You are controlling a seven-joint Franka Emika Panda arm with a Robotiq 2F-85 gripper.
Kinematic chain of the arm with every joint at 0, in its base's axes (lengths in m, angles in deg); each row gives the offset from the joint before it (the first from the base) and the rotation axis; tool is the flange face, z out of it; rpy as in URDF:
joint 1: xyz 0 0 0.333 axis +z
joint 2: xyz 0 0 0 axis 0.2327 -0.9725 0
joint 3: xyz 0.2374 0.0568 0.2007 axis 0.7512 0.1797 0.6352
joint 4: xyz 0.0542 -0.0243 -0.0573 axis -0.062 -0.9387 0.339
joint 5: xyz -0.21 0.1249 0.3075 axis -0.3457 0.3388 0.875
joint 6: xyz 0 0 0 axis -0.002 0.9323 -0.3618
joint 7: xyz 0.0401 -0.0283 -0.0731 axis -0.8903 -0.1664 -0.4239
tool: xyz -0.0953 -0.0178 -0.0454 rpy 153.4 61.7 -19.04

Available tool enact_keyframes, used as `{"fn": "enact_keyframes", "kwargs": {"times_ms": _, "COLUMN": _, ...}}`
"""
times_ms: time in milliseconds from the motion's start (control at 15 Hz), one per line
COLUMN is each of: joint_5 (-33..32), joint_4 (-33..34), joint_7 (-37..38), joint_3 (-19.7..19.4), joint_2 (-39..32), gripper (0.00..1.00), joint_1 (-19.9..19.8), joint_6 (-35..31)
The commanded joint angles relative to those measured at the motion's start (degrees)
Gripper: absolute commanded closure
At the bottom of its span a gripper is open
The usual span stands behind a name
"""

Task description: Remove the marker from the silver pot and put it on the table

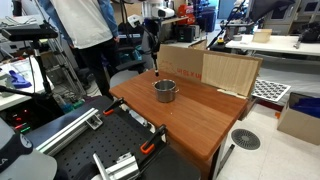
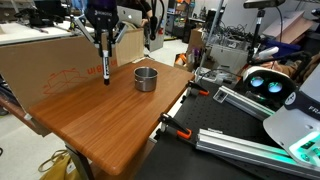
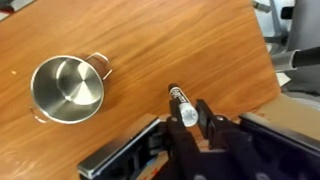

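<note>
The stretch of wood beside the silver pot (image 2: 146, 78) is clear. My gripper will move down toward that bare tabletop next and release the marker (image 2: 105, 68) there.
My gripper (image 3: 188, 114) is shut on the marker (image 3: 178, 99), a dark stick with a pale cap end, held upright with its tip pointing down at the table (image 3: 150, 40). In an exterior view the marker (image 2: 105, 68) hangs from the gripper (image 2: 103, 45) with its tip well above the reddish-brown table (image 2: 100, 120), to the left of the silver pot (image 2: 146, 78). In an exterior view the gripper (image 1: 153, 50) is behind the pot (image 1: 165, 91). In the wrist view the pot (image 3: 66, 88) looks empty.
A cardboard box (image 1: 182, 62) and a pale wooden board (image 1: 230, 72) stand along the table's far side. Another cardboard panel (image 2: 40, 65) backs the table. A person (image 1: 85, 30) stands nearby. Silver rails and black clamps (image 2: 185, 130) lie at the table's edge.
</note>
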State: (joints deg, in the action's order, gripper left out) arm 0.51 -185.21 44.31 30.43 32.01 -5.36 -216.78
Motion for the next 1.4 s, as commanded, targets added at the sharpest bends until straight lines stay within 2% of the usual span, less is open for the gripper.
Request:
{"fn": "enact_keyframes", "kwargs": {"times_ms": 0, "joint_5": -1.49, "joint_4": 5.63, "joint_7": 1.77, "joint_3": -1.93, "joint_2": -4.72, "gripper": 0.94, "joint_1": 2.19, "joint_6": 4.04}}
{"fn": "enact_keyframes", "kwargs": {"times_ms": 533, "joint_5": -1.59, "joint_4": 11.56, "joint_7": 1.16, "joint_3": -3.57, "joint_2": -11.97, "gripper": 0.94, "joint_1": 4.08, "joint_6": 7.75}}
{"fn": "enact_keyframes", "kwargs": {"times_ms": 1333, "joint_5": -6.38, "joint_4": 13.57, "joint_7": 2.27, "joint_3": -5.98, "joint_2": -19.16, "gripper": 0.94, "joint_1": 7.79, "joint_6": 12.49}}
